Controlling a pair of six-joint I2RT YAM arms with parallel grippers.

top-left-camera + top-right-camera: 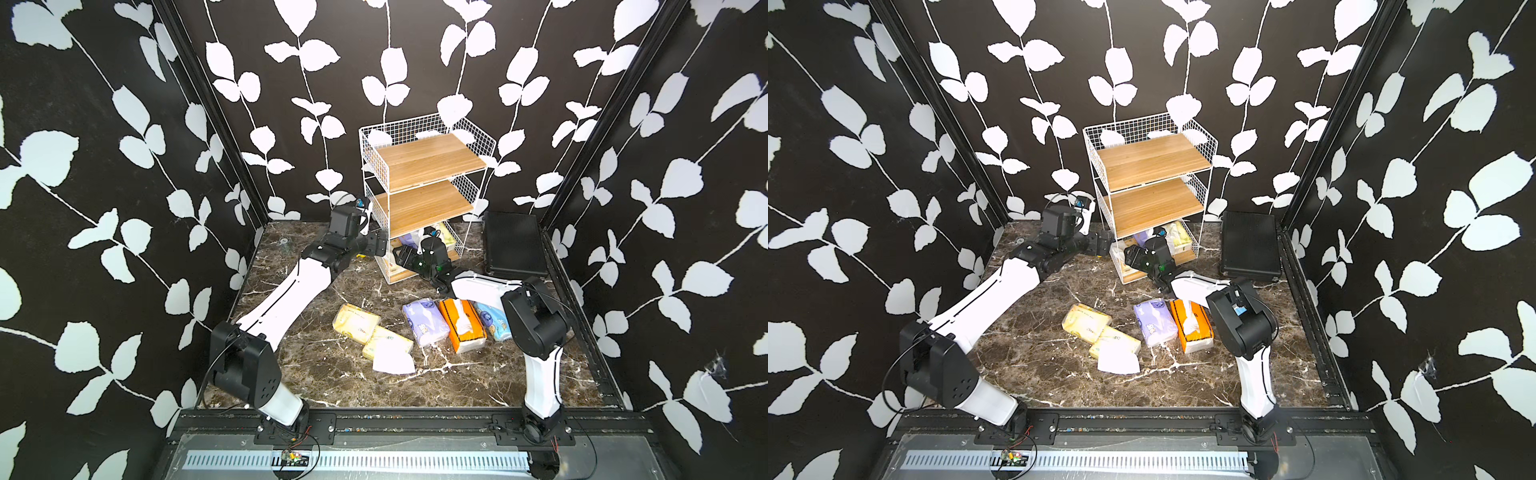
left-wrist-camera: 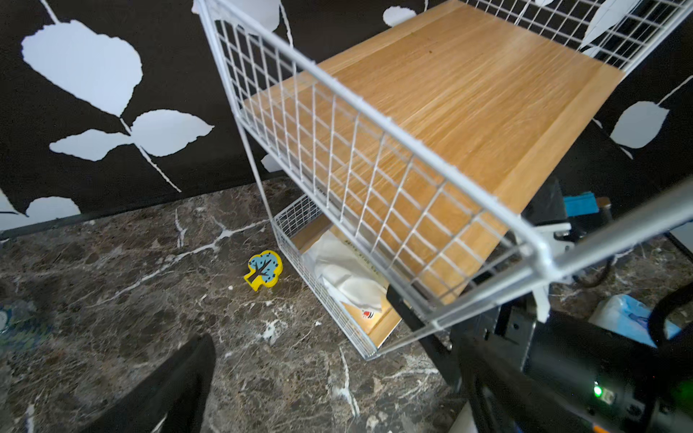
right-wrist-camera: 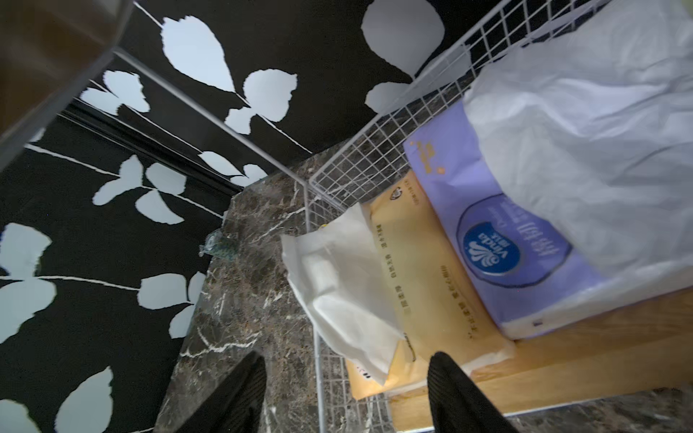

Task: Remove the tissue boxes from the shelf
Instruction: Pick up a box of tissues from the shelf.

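Note:
My right gripper shifts off the shelf's wire side, toward the lilac pack's side, onto the yellow pack's near end next, as its open fingers straddle that wire side.
The shelf is a white wire rack at the back; its upper two boards are bare. Its bottom tier holds tissue boxes: a pale yellow pack with loose tissue sticking out, a lilac pack and a yellow-green one. On the table lie two pale yellow packs, a lilac one, an orange-and-white box and a light blue pack. My right gripper is open, at the bottom tier's front before the yellow pack. My left gripper hangs open beside the shelf's left side.
A flat black ribbed case lies right of the shelf. A small yellow-and-blue tree-shaped piece sits on the marble by the shelf's left foot. A clear wrapper lies near the back-left corner. Patterned walls close in three sides.

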